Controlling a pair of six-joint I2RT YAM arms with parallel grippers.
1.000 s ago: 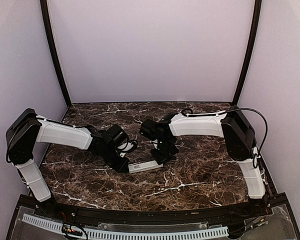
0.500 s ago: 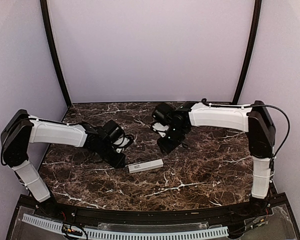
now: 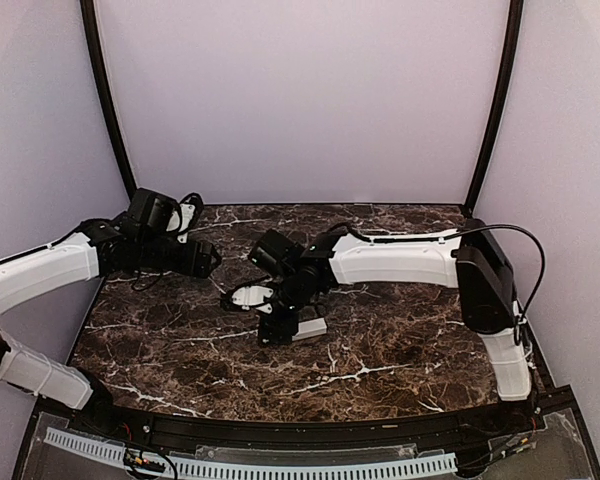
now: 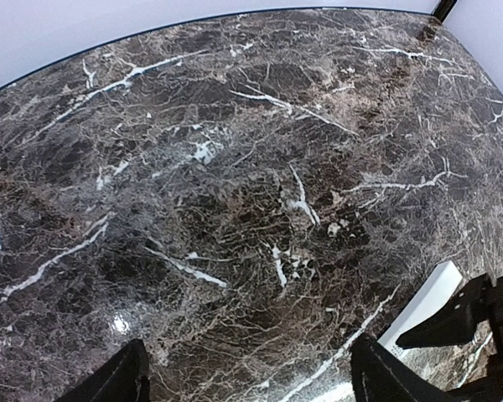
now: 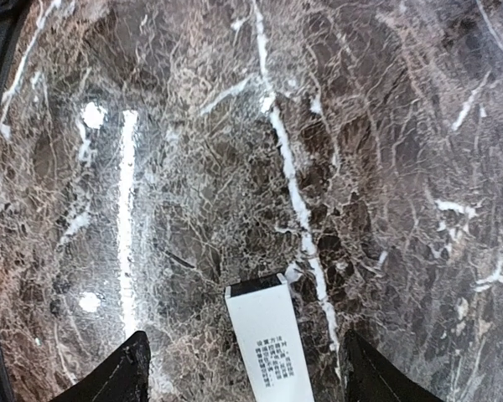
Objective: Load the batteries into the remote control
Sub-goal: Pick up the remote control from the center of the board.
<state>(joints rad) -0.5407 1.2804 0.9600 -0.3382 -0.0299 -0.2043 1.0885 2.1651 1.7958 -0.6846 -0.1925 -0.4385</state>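
The right gripper moves down onto the remote control [image 5: 268, 352] beside its dark end next and closes across its long edges. That white bar lies below the open fingers.
The remote control [image 3: 311, 327] is a slim white bar lying flat on the marble table [image 3: 400, 350], left of centre. Its left part is hidden under my right gripper [image 3: 280, 326], which hovers low over it. In the right wrist view the remote control [image 5: 268, 352] shows printed text and a dark end. It lies between the wide-apart fingers [image 5: 117, 377], untouched by them, so my right gripper [image 5: 247, 381] is open. My left gripper [image 3: 208, 258] hangs raised at the rear left. It is open [image 4: 247, 385] over bare marble, with the remote control [image 4: 427, 301] at lower right. The batteries are out of view.
Pale walls and two dark curved posts [image 3: 110, 110] enclose the table on three sides. A black rail [image 3: 280, 432] runs along the near edge, with a white slotted strip [image 3: 250, 465] below it. The right arm [image 3: 400, 258] stretches across the table's middle.
The left gripper let go, opened and pulled up and back to the rear left. The right gripper opened, lifted away, then came back down over the remote's left part.
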